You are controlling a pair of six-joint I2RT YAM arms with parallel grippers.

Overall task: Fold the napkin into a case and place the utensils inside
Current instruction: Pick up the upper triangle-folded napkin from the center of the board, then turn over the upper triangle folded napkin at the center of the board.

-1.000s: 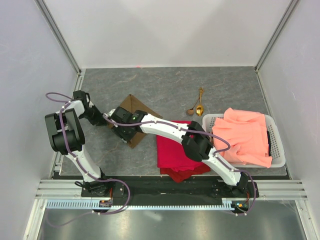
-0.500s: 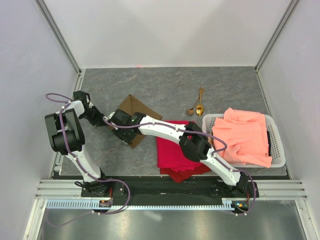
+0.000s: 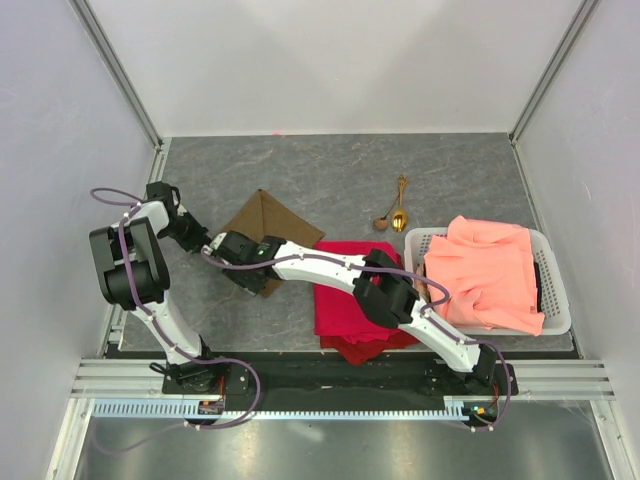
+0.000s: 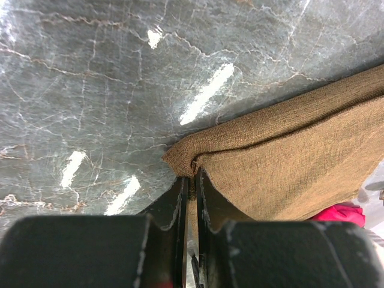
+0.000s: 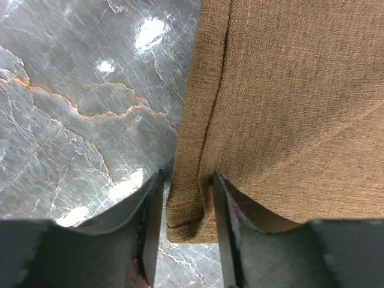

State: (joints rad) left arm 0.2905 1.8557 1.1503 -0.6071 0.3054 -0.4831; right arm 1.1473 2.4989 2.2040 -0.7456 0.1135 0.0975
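Note:
My left gripper rises next, carries the pinched corner toward the bright red cloth and lets it drop from just above the tabletop, because the napkin (image 3: 276,220) lies slanted.
The olive-brown napkin (image 3: 276,220) lies folded on the grey table, left of centre. My left gripper (image 3: 207,243) is shut on its left corner (image 4: 180,161), the cloth pinched between the two fingers (image 4: 193,180). My right gripper (image 3: 243,272) is at the napkin's near corner. In the right wrist view its jaws (image 5: 185,201) stand open astride a folded edge of the napkin (image 5: 288,102); the right finger touches the cloth and the left finger stands just off it. The two gold utensils (image 3: 396,211) lie together on the table, far right of both grippers. No case shape shows.
A bright red cloth (image 3: 350,300) lies folded flat under the right arm, near the table's front edge. A white basket (image 3: 420,240) at the right holds a salmon-orange cloth (image 3: 490,272). Walls close in the table at left, back and right.
My right gripper has come down at the napkin's near corner, closing slightly. The left gripper has kept its hold and place.

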